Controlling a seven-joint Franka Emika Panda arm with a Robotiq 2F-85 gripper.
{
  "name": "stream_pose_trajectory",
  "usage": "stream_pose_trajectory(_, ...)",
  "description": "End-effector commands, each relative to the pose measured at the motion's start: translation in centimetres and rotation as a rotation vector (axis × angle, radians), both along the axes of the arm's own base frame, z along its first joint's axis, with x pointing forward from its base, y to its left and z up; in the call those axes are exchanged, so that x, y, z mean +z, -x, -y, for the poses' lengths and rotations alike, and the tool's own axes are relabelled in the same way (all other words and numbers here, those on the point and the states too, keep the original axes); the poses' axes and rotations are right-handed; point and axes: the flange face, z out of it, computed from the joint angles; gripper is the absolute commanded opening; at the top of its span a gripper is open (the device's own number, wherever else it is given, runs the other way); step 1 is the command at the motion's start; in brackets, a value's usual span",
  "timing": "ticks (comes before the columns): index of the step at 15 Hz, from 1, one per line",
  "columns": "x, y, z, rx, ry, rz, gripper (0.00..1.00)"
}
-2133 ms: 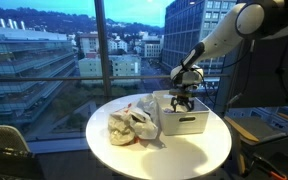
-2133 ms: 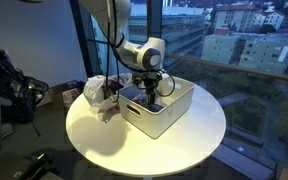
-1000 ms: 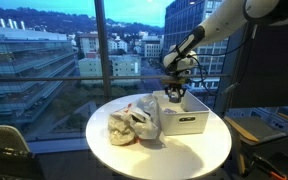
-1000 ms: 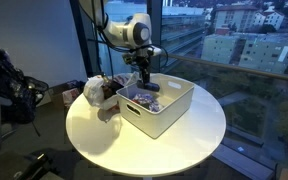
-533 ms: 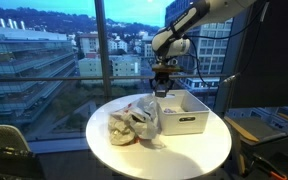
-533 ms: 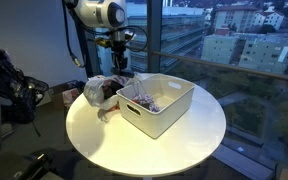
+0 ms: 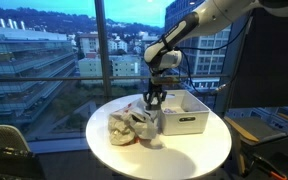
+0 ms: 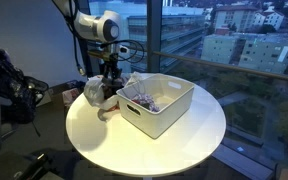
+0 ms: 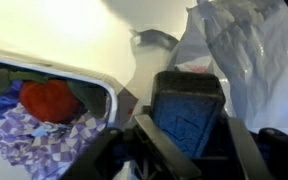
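The dark blue object hangs only at the edge of the plastic bags near the bin, so my gripper should move away from the white bin (image 7: 184, 120) and farther over the bags.
My gripper (image 9: 191, 132) is shut on a dark blue, box-shaped object (image 9: 189, 105) held between its two fingers. In both exterior views the gripper (image 7: 154, 99) (image 8: 111, 78) hangs just above a heap of crumpled plastic bags (image 7: 132, 125) (image 8: 94, 92), beside the white bin (image 7: 184, 120) (image 8: 166, 115). In the wrist view the bags (image 9: 246, 40) lie at the upper right. The bin's rim (image 9: 64, 68) shows at the left, with a purple checked cloth (image 9: 34, 135) and a red item (image 9: 49, 98) inside.
Bin and bags rest on a round white table (image 7: 189, 152) (image 8: 154, 150) next to a large window. A chair back (image 7: 6, 150) stands near the table, and dark equipment (image 8: 9, 90) stands off to the side.
The arm has lifted the blue object out of the bin and swung sideways over the bin wall, then come down over the plastic bags. The grip has closed on the object.
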Motion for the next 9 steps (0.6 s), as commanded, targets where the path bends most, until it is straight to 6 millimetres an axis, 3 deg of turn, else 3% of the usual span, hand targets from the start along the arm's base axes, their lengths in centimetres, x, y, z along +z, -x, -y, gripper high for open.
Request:
stream_pose_trajectory(1,-2.1,-1.9,-2.9,0.198,0.007,0.005,0.31)
stream_pose_trajectory(5,-2.5,-4.4,-5.2,0.276,0.101,0.083,0.31)
stream_pose_trajectory(8,-1.3,-5.9,-6.4,0.27,0.084,0.152,0.31)
stream_pose_trajectory(9,-1.0,-6.2,-6.4,0.267,0.078,0.157,0.81)
